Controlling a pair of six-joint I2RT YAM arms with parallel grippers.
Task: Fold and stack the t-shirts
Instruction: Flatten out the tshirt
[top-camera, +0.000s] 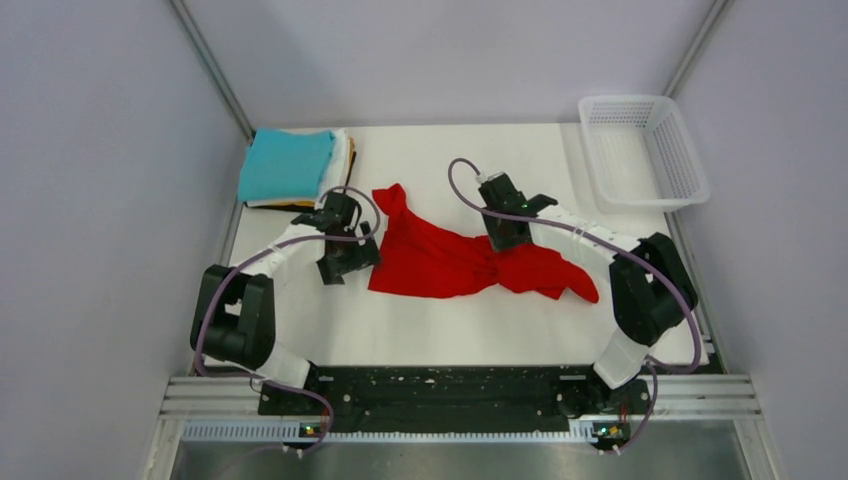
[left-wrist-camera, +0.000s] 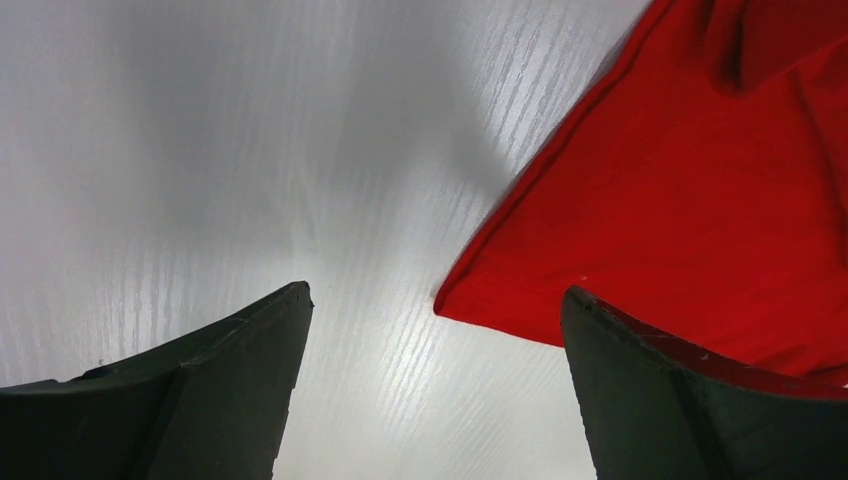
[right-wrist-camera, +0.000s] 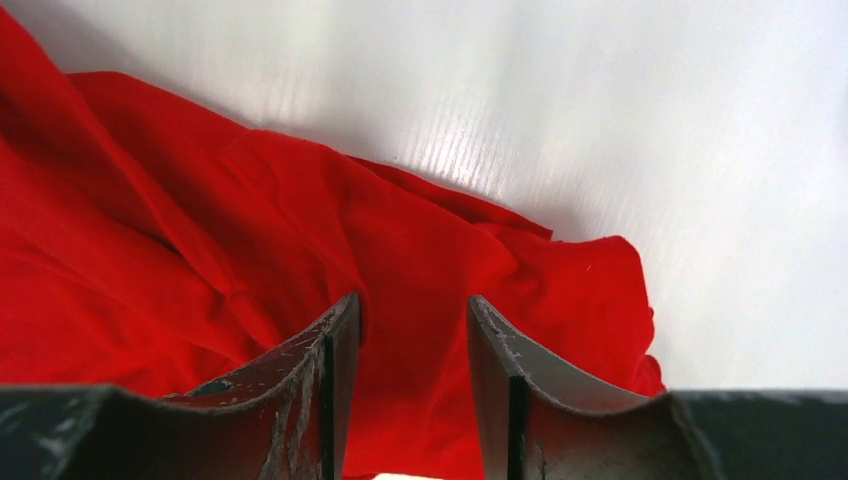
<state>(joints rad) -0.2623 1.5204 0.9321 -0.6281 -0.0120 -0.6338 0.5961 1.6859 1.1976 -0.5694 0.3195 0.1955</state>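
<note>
I will lower my left gripper next and shift it toward the shirt's bunched middle until its fingers straddle the flat corner (top-camera: 374, 286) (left-wrist-camera: 462, 298), because only the corner's tip reaches between them.
The red t-shirt (top-camera: 440, 262) lies crumpled and spread sideways at the table's middle, gathered into a bunch near its centre. My left gripper (top-camera: 350, 262) is wide open and empty at the shirt's left edge. In the left wrist view (left-wrist-camera: 435, 300) the shirt's corner (left-wrist-camera: 690, 190) lies on the table just by the right finger (left-wrist-camera: 700, 410). My right gripper (top-camera: 503, 243) hovers over the bunched middle. In the right wrist view (right-wrist-camera: 410, 305) its jaws stand part open with red cloth (right-wrist-camera: 300, 230) beneath and between them. A folded stack with a teal shirt (top-camera: 285, 165) on top sits at the back left.
A white mesh basket (top-camera: 690, 185) stands at the back right corner. White and yellow-orange edges (top-camera: 348, 160) show under the teal shirt. Walls close in the table on the left, right and back. The arms' bases and a metal rail (top-camera: 450, 395) run along the near edge.
</note>
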